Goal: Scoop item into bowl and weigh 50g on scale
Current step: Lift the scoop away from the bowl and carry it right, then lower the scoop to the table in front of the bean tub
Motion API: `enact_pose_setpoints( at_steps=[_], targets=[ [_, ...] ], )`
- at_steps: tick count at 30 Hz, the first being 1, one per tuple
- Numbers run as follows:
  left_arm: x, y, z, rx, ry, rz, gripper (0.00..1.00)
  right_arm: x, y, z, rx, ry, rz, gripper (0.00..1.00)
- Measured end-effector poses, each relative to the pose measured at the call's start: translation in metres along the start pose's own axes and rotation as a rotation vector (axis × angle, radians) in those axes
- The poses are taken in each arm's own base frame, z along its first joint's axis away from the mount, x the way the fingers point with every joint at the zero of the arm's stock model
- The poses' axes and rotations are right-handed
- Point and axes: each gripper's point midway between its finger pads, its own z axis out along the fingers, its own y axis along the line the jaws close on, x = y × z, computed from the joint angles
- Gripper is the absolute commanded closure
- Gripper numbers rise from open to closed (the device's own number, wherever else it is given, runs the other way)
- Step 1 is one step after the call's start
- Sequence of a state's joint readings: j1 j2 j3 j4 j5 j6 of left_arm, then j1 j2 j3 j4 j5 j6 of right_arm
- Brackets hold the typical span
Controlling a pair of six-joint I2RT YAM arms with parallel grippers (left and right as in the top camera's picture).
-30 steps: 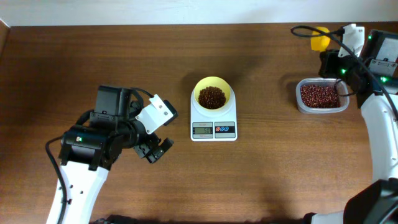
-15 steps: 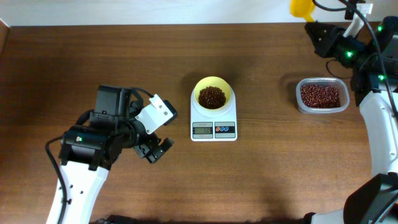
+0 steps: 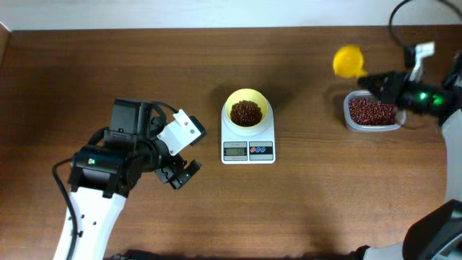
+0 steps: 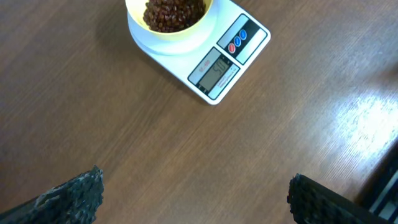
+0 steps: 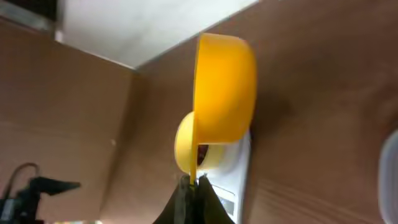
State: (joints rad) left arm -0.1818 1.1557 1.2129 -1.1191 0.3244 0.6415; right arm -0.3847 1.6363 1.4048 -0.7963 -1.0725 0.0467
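Note:
The robot's right gripper will next move back and down to let go of the scoop on the bare wood below and back of it, because the scale point(image 3: 248, 150) reads as asked.
The pale-yellow bowl point(image 3: 261, 102) holds a heap of dark red-brown beans point(image 3: 246, 112) and stands on the white scale point(image 3: 248, 150) at the table's middle. My right gripper point(image 3: 375, 82) is shut on the thin handle of a yellow scoop point(image 3: 348, 61), which hangs above the table just left of the clear tub of beans point(image 3: 373, 112). In the right wrist view the scoop point(image 5: 224, 93) is turned on its side above my right gripper point(image 5: 193, 186), with the bowl point(image 5: 183, 143) behind it. My left gripper point(image 3: 180, 173) stands open over bare wood, left of the scale point(image 4: 227, 59).
The table's back edge meets a white wall point(image 3: 216, 13). A black cable point(image 3: 395, 14) loops above the right arm. The left arm's body point(image 3: 108, 162) takes up the near left of the table.
The right arm has swung the scoop from near the table's back edge forward and slightly up to a spot left of the tub. The left arm has not moved.

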Motion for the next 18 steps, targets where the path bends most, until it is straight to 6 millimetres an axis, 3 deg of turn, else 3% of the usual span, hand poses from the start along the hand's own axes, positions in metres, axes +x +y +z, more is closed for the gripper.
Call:
enact_pose_setpoints(
  at_steps=[7,9,14,18],
  targets=[
    [0.000,0.000,0.000,0.000,-0.001,0.003,0.01,0.052,0.007,-0.005,-0.013,0.160,0.150,0.96],
    [0.000,0.000,0.000,-0.001,0.000,0.003,0.01,0.068,0.009,-0.019,0.007,0.194,0.196,0.96],
    [0.000,0.000,0.000,-0.001,-0.001,0.003,0.01,0.072,0.019,-0.082,0.190,0.065,0.114,0.96],
    [0.000,0.000,0.000,-0.001,-0.001,0.004,0.01,0.085,0.026,-0.089,0.236,0.052,0.073,0.96]
  ],
)
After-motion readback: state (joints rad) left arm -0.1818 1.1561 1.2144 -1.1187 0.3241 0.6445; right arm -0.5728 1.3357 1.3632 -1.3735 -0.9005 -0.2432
